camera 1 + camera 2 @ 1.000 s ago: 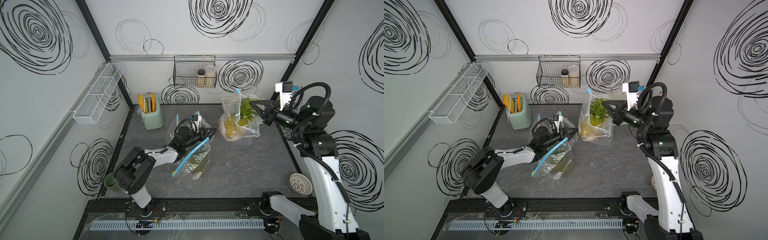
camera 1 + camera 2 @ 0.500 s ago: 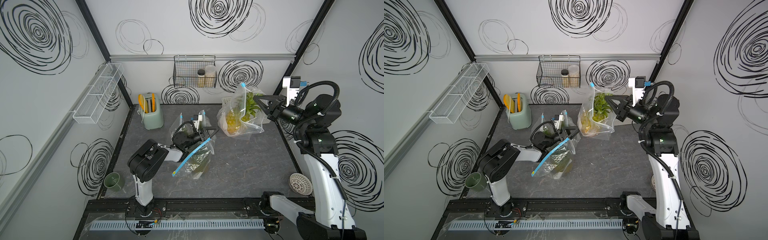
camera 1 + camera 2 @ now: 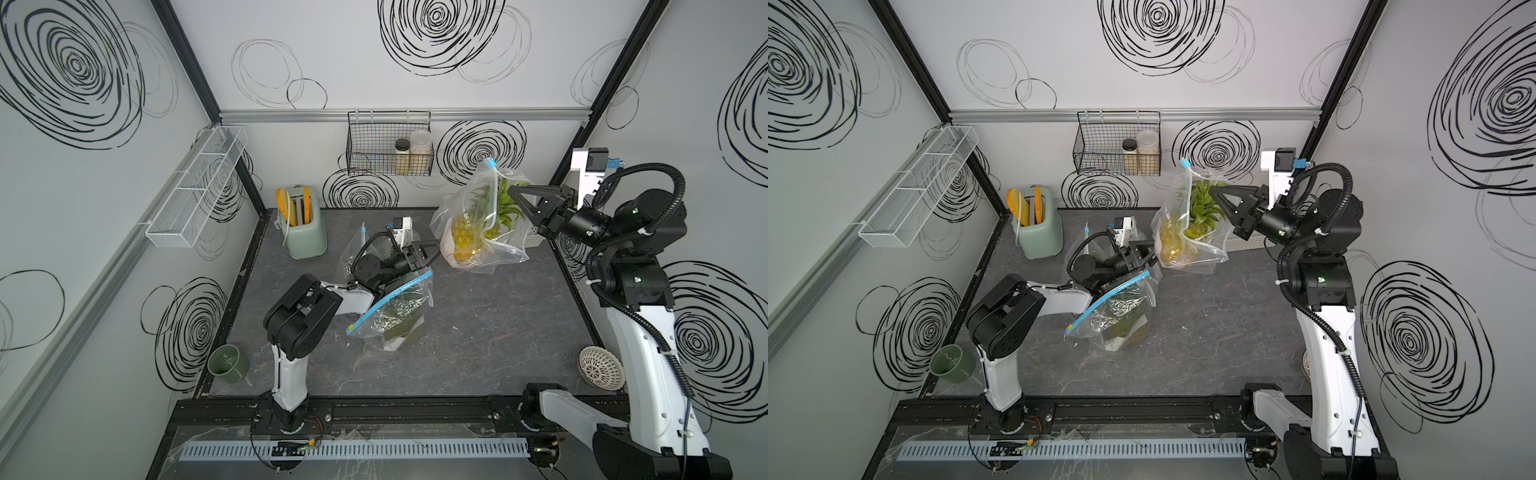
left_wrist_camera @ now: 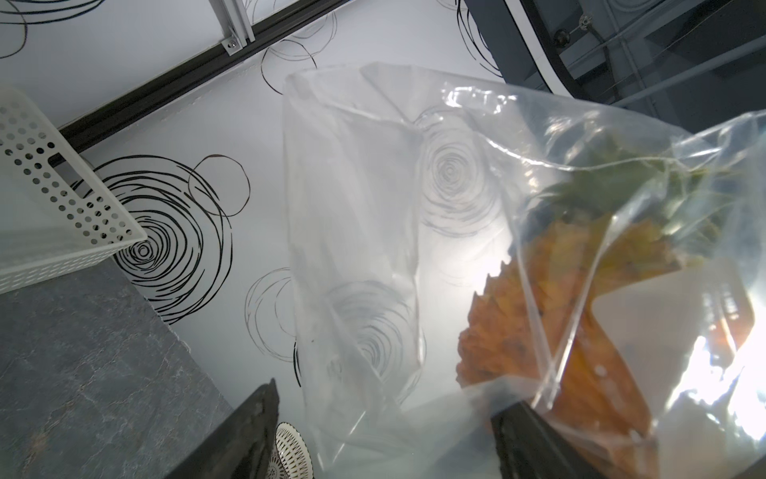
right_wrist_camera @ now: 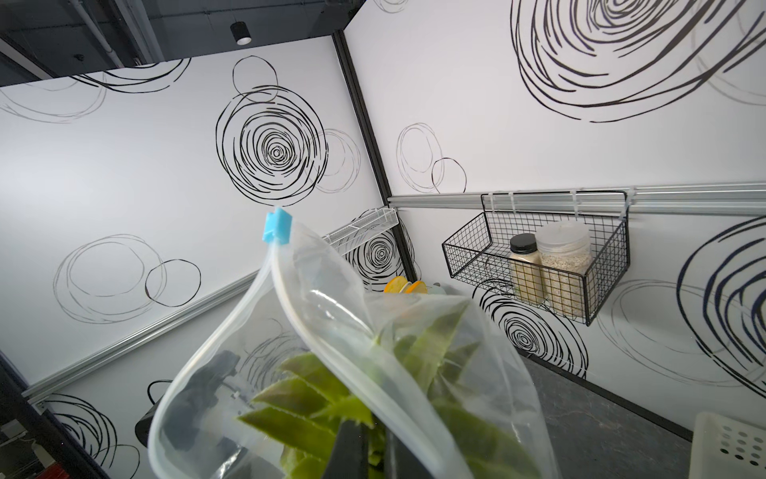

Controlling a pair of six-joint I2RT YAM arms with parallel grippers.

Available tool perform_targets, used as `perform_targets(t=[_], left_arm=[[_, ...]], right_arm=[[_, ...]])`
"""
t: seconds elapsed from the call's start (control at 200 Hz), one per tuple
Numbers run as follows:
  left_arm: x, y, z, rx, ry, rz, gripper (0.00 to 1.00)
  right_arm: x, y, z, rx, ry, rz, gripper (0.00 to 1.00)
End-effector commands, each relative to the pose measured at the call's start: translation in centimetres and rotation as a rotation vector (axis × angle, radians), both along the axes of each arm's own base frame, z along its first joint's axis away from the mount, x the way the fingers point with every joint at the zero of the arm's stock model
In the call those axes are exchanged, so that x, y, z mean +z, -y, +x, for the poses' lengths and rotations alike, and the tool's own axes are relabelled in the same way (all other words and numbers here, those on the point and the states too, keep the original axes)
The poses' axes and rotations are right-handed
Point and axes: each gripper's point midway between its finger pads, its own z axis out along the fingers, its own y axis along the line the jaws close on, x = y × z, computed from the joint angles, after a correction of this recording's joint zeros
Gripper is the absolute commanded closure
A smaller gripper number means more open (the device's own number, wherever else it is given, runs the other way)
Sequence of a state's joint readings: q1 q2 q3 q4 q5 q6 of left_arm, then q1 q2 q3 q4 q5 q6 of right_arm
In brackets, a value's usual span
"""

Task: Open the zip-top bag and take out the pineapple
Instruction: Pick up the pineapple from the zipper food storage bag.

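Note:
My left gripper will next move gently straight in toward the bag's lower corner point(image 3: 444, 247) point(image 4: 410, 423) to close on the loose film, because the film is already hanging between the open fingers.
In both top views the pineapple point(image 3: 465, 237) hangs tilted inside the clear zip-top bag point(image 3: 478, 195) at the back right, above the table. The bag's mouth gapes, with its blue slider point(image 5: 277, 224) at the top. My right gripper point(image 3: 515, 193) reaches into the mouth and is shut on the green leaves point(image 5: 298, 423) of the crown. My left gripper point(image 3: 432, 254) is open just beside the bag's lower left corner. In the left wrist view loose clear film lies between its spread fingers point(image 4: 248, 431), and the orange-yellow fruit point(image 4: 559, 311) is just beyond.
A second clear bag point(image 3: 395, 307) with a blue zip strip lies crumpled mid-table under my left arm. A green toaster point(image 3: 305, 232) stands back left, a green cup point(image 3: 227, 362) front left, a white bowl point(image 3: 600, 368) front right, a white perforated basket point(image 3: 532, 239) back right.
The right gripper has lifted the pineapple and its bag a little higher. The left gripper has opened wider and moved right toward the bag's bottom, its arm folding up.

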State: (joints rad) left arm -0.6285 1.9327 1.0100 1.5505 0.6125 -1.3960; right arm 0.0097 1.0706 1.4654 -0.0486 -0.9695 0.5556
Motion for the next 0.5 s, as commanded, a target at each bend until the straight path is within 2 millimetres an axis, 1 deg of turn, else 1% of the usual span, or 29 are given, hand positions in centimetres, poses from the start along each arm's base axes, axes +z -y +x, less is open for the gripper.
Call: perform_targets(t=[0.0,0.045,0.1,0.18,0.235,0.265,0.27,0.275,0.37,0.45,0.495], left_arm=[[6.3,-1.8,-3.0,-0.022,0.22,-0.203,0.24],[6.7,-1.7,-3.0,-0.025,0.224,-0.211,0.29],[7.0,-1.8,-3.0,-0.025,0.226,-0.218,0.4],[7.2,-1.9,-2.9,-0.023,0.222,-0.224,0.67],[7.1,-1.9,-2.9,-0.019,0.22,-0.22,0.83],[6.9,-2.0,-2.8,-0.015,0.219,-0.218,0.95],[6.9,-2.0,-2.8,-0.013,0.218,-0.217,0.99],[6.9,-2.1,-2.7,-0.013,0.218,-0.218,1.0],[5.5,-2.8,-1.5,0.029,0.158,-0.207,1.0],[3.2,-3.4,0.4,0.09,0.09,-0.152,1.0],[1.5,-3.4,1.5,0.137,0.05,-0.084,1.0]], right_arm=[[1.3,0.1,-0.9,0.0,0.067,0.025,1.0],[0.9,0.2,-0.6,-0.004,0.059,0.027,1.0],[0.4,0.2,-0.3,-0.005,0.049,0.03,1.0],[0.0,0.1,0.0,-0.004,0.04,0.031,1.0],[-0.2,0.1,0.1,-0.003,0.037,0.028,1.0],[-0.3,0.1,0.1,-0.001,0.035,0.025,1.0],[-0.4,0.1,0.1,-0.001,0.034,0.025,1.0],[-0.4,0.1,0.1,-0.001,0.035,0.024,1.0],[-0.4,0.0,0.0,0.003,0.032,0.013,1.0],[-0.4,-0.1,-0.3,0.008,0.03,0.0,1.0],[-0.3,-0.1,-0.4,0.008,0.03,-0.007,1.0]])
